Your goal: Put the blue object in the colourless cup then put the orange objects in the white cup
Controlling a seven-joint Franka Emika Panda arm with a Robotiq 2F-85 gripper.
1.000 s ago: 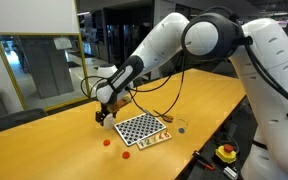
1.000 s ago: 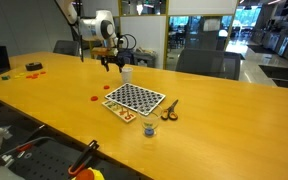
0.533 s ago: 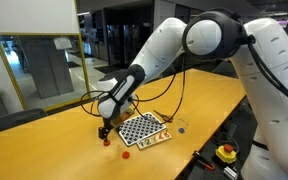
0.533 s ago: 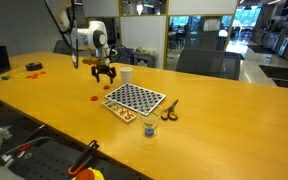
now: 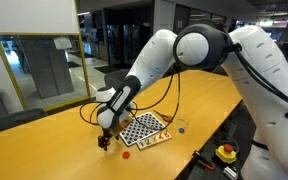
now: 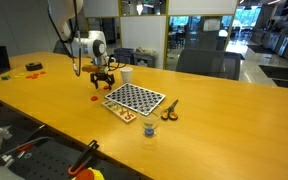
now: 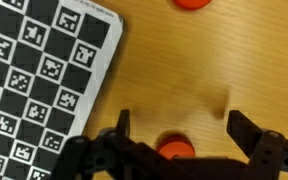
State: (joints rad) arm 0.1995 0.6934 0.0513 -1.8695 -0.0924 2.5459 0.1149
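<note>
The round orange-red piece (image 7: 176, 147) is low between my fingers and slightly outward of my gripper, so my gripper needs to move outward to center the fingers around it.
My gripper (image 7: 184, 128) is open and low over the table just beside the checkerboard (image 7: 34, 70). One orange piece (image 7: 176, 150) lies between its fingers, close to the palm. A second orange piece (image 7: 192, 3) lies farther on. In both exterior views the gripper (image 5: 104, 138) (image 6: 102, 82) hangs just above the table, with an orange piece (image 6: 95, 97) near it. The white cup (image 6: 126, 73) stands behind the board. The clear cup (image 6: 150, 130) stands in front of the board, with a small blue spot (image 5: 181, 127) at it. I cannot tell if that spot is inside it.
The checkerboard (image 6: 134, 98) lies flat mid-table, with a small wooden number puzzle (image 6: 127, 114) at its front edge. An orange-handled tool (image 6: 170, 110) lies beside it. Red items (image 6: 29, 68) sit far off on the table. A red button box (image 5: 225, 152) sits at the table edge.
The gripper has moved from above the white cup down and away from it to the table beside the board, and now straddles an orange piece. It stays open.
</note>
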